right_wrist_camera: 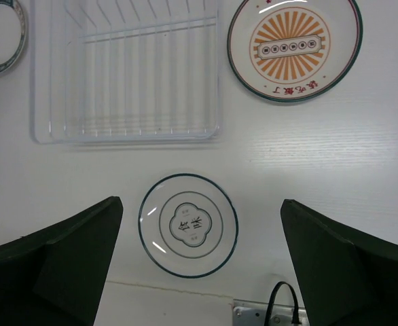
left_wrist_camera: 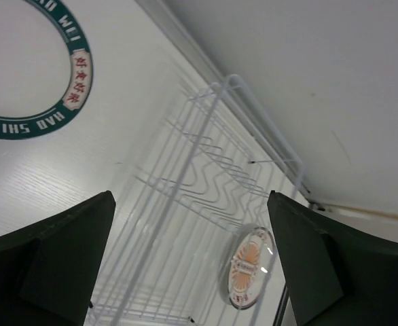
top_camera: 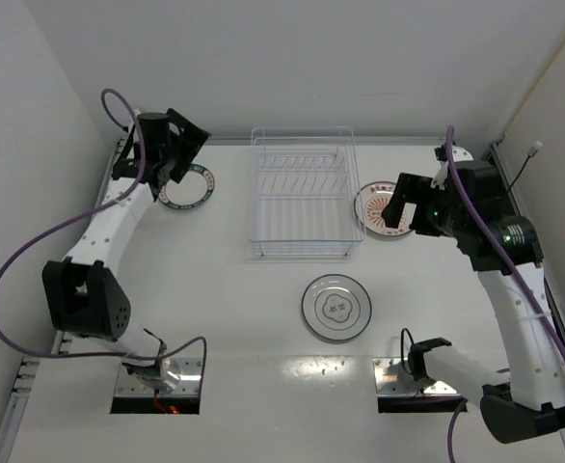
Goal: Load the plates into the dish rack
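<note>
I will next turn the fingers of my right gripper and lower them onto the plate's near rim [top_camera: 404, 231], clear of the rack [top_camera: 302, 193], as the orange sunburst plate lies flat below it.
The dish rack [top_camera: 302, 193] is an empty white wire basket at the table's far middle. The teal-rimmed plate [top_camera: 194, 188] lies flat to its left, the orange sunburst plate [top_camera: 371, 207] to its right, and the grey-ringed flower plate [top_camera: 336, 308] in front of it. My left gripper [top_camera: 180, 157] hovers open and empty over the teal plate [left_wrist_camera: 77, 75], facing the rack [left_wrist_camera: 206, 176]. My right gripper [top_camera: 396, 208] hovers open and empty above the sunburst plate [right_wrist_camera: 294, 47]. Its wrist view shows the flower plate [right_wrist_camera: 188, 225] between the jaws far below, and the rack [right_wrist_camera: 128, 132].
White walls close the table at the back and both sides. Two metal mounting plates with cables [top_camera: 157, 378] [top_camera: 413, 378] sit at the near edge by the arm bases. A purple cable loops from each arm.
</note>
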Motion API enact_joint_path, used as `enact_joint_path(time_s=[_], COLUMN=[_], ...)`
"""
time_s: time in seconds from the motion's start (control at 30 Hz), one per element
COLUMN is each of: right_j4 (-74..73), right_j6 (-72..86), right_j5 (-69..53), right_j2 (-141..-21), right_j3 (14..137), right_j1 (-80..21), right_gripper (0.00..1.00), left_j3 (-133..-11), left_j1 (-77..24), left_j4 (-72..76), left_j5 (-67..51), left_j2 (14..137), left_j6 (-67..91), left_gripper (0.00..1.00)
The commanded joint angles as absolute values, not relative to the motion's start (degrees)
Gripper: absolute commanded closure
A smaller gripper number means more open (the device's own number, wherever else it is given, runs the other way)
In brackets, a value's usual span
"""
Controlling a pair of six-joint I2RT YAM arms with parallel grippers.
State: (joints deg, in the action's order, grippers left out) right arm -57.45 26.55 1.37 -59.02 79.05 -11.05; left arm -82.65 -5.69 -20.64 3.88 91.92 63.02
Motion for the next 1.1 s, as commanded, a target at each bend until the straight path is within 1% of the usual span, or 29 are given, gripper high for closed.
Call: enact_joint_path(time_s=[0.0,0.17,0.2,0.23,0.3,0.37,0.47,0.5,0.57,0.63,0.67,0.7,0.73,0.8,0.83,0.93,0.97,1.0,1.03,1.07], right_j4=[-57.4,-54.1,-54.1,-54.7,-54.8,-52.0,-51.0,-51.0,-49.3,-45.0,-43.4,-40.2,-38.7,-36.0,-32.7,-30.5,-30.5,-30.5,-30.5,-30.5], right_j6=[25.1,27.3,29.9,31.4,33.8,33.8,37.5,38.9,39.6,41.8,42.4,42.9,42.9,44.9,44.9,44.9,45.4,45.4,46.0,46.7], right_j5=[5.8,5.1,6.8,11.9,16.1,17.4,18.3,15.1,10.9,2.8,-0.1,-6.2,-9.1,-15.8,-17.2,-17.2,-16.6,-16.6,-17.4,-17.4], right_j2=[-59.4,-59.8,-59.8,-60.7,-61.8,-62.4,-68.6,-72.8,-76.4,-80.0,-84.4,-86.8,-89.0,-94.7,-95.9,-99.4,-102.0,-102.0,-105.3,-106.9], right_j3=[79.7,75.4,74.9,74.9,74.9,74.9,75.5,76.0,75.2,72.9,72.1,70.3,69.7,67.9,67.3,67.3,69.0,69.5,70.1,71.4], right_j1=[-10.9,-10.9,-10.9,-10.9,-9.2,-7.8,-4.1,-1.5,1.2,5.7,7.2,8.7,11.7,13.8,15.1,15.6,16.2,16.2,16.2,16.2], right_gripper=[0.0,0.0,0.0,0.0,0.0,0.0,0.0,0.0,0.0,0.0,0.04,0.05,0.08,0.12,0.14,0.14,0.14,0.17,0.2,0.27], left_j3=[-83.1,-83.8,-83.8,-83.8,-83.8,-83.1,-80.1,-79.1,-77.4,-75.3,-74.5,-72.3,-71.3,-69.0,-68.1,-65.3,-64.8,-64.8,-64.8,-64.2], left_j1=[-6.9,-7.4,-7.4,-8.2,-8.7,-8.7,-8.7,-8.7,-8.7,-8.7,-8.7,-8.7,-8.7,-8.7,-8.7,-8.7,-8.7,-8.7,-8.7,-8.7], left_j4=[-23.9,-27.6,-28.1,-29.5,-31.5,-34.7,-35.9,-35.3,-35.3,-34.8,-34.3,-33.2,-33.2,-33.2,-33.2,-32.6,-33.1,-33.1,-33.1,-33.1], left_j5=[4.7,6.3,6.3,6.9,7.5,8.0,8.5,9.0,9.6,10.1,9.2,8.2,8.2,9.0,9.0,9.0,9.0,9.7,9.8,9.8], left_j2=[86.1,78.8,77.8,76.9,74.5,73.2,70.1,68.1,66.4,64.9,63.1,62.1,61.0,58.6,57.7,55.7,55.2,55.2,55.2,55.2], left_j6=[62.9,55.7,54.1,52.3,47.5,43.7,39.0,38.3,37.6,37.0,37.0,37.0,37.0,37.6,37.6,36.4,36.4,35.9,35.9,35.9], left_gripper=[0.06,0.04,0.0,0.0,0.0,0.0,0.0,0.0,0.0,0.0,0.0,0.0,0.0,0.0,0.0,0.0,0.0,0.0,0.0,0.0])
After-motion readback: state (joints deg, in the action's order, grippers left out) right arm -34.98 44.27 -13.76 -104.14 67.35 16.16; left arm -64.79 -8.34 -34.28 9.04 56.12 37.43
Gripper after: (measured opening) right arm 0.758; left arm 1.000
